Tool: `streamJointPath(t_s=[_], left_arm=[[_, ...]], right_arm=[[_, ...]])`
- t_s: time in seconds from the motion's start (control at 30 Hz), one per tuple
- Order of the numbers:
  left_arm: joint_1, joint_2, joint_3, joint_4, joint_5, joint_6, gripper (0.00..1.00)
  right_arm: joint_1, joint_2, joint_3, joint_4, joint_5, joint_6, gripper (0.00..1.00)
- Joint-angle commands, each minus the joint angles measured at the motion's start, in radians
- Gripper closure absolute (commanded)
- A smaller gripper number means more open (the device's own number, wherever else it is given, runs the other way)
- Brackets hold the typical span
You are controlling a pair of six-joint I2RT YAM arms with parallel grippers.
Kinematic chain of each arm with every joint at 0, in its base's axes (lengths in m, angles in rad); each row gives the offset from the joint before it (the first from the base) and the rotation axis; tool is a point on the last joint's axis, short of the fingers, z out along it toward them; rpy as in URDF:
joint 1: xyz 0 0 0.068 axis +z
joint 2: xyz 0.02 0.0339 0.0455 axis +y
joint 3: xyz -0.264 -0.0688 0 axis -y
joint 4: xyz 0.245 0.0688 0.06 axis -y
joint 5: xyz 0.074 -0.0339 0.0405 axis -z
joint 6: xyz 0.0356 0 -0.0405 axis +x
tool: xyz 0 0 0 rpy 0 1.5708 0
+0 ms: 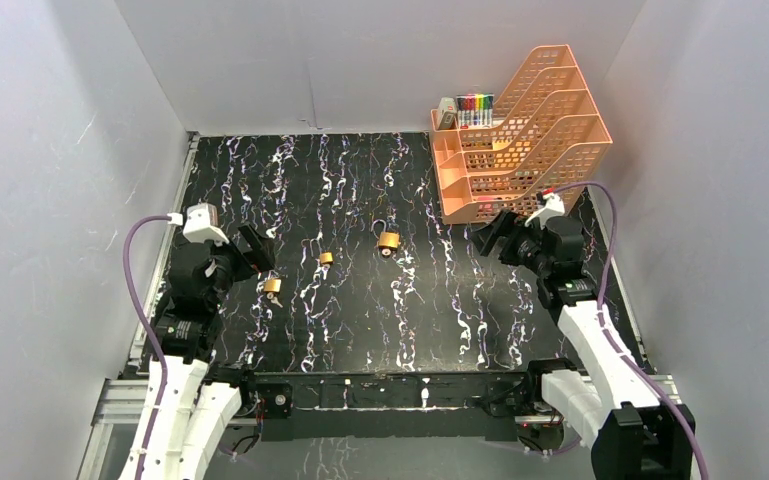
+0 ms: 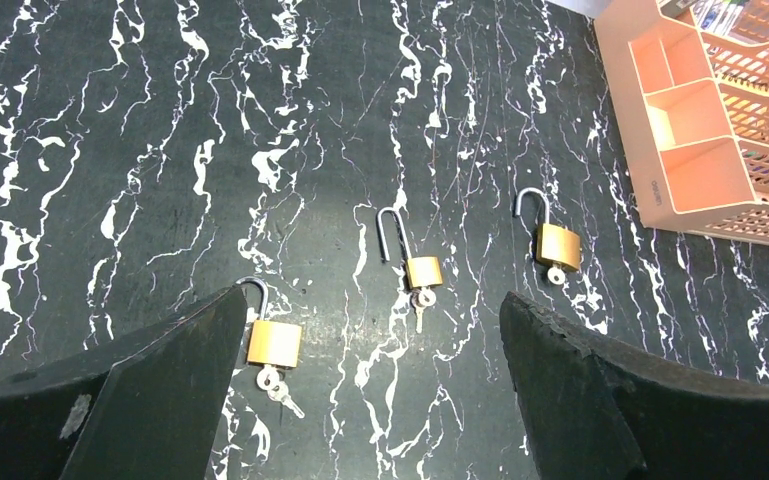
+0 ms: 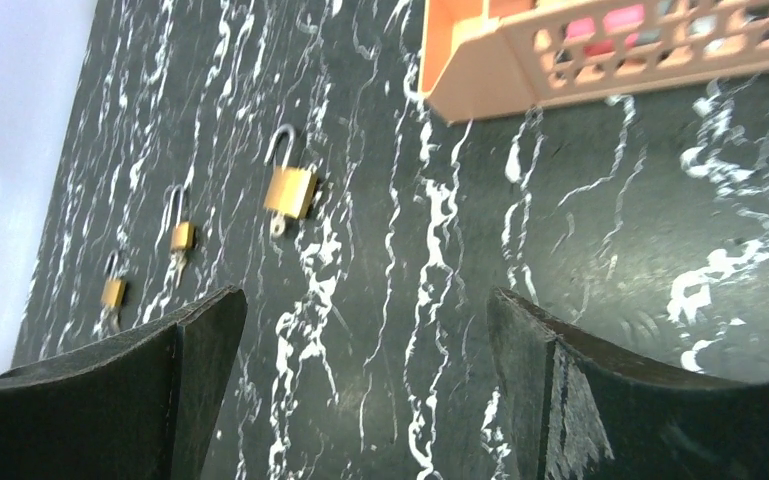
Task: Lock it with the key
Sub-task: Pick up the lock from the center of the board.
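Observation:
The end padlock's body (image 1: 272, 286) (image 3: 113, 293) lies below and left in the top view, so my right gripper swings past the other padlocks and down onto it next.
Three brass padlocks lie in a row on the black marble table, each with its shackle swung open and a small key in its keyhole. The near-left padlock (image 1: 273, 286) (image 2: 274, 343) has its key (image 2: 278, 385) hanging below it. The middle padlock (image 1: 326, 258) (image 2: 424, 272) and the far-right padlock (image 1: 389, 241) (image 2: 558, 246) (image 3: 291, 190) follow diagonally. My left gripper (image 1: 258, 250) (image 2: 372, 300) hovers open just left of the nearest padlock, holding nothing. My right gripper (image 1: 490, 235) (image 3: 365, 295) hangs open over bare table, well right of the padlocks.
A stacked orange mesh tray organiser (image 1: 520, 140) (image 2: 700, 130) (image 3: 600, 50) stands at the back right, close behind the right gripper, with coloured markers (image 1: 475, 108) in it. Grey walls enclose the table on three sides.

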Motion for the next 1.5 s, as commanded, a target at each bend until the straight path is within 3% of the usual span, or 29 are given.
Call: streamJointPath(t_s=[0.0,0.13,0.27,0.43,0.53,0.73,0.9,1.07,1.23,1.47], left_arm=[[0.001,-0.023,0.003,-0.019,-0.037,-0.011,0.02],[0.000,0.000,0.005,-0.047,-0.097,-0.037,0.02],[0.000,0.093,0.033,-0.104,-0.200,-0.085,0.02],[0.021,0.165,0.045,-0.138,-0.227,-0.110,0.02],[0.046,0.198,0.046,-0.150,-0.231,-0.119,0.02],[0.096,0.247,0.064,-0.189,-0.325,-0.154,0.02],[0.233,0.268,0.069,-0.197,-0.332,-0.197,0.02],[0.318,0.312,0.078,-0.201,-0.306,-0.253,0.02],[0.355,0.346,0.093,-0.190,-0.296,-0.266,0.02],[0.371,0.338,0.092,-0.170,-0.313,-0.253,0.02]], right_arm=[[0.006,0.054,0.030,0.026,-0.147,-0.001,0.02],[0.105,0.073,0.119,-0.069,0.010,-0.079,0.02],[0.404,0.152,0.223,-0.099,0.264,-0.113,0.01],[0.806,0.460,0.379,-0.064,0.567,-0.139,0.02],[0.928,0.692,0.500,-0.024,0.609,-0.130,0.02],[1.037,0.990,0.757,0.060,0.592,-0.078,0.02],[1.111,1.174,0.987,0.024,0.650,-0.050,0.02],[1.126,1.285,1.106,0.008,0.713,0.019,0.03],[1.131,1.367,1.207,-0.010,0.747,0.069,0.12],[1.155,1.539,1.473,-0.183,0.821,0.132,0.20]])
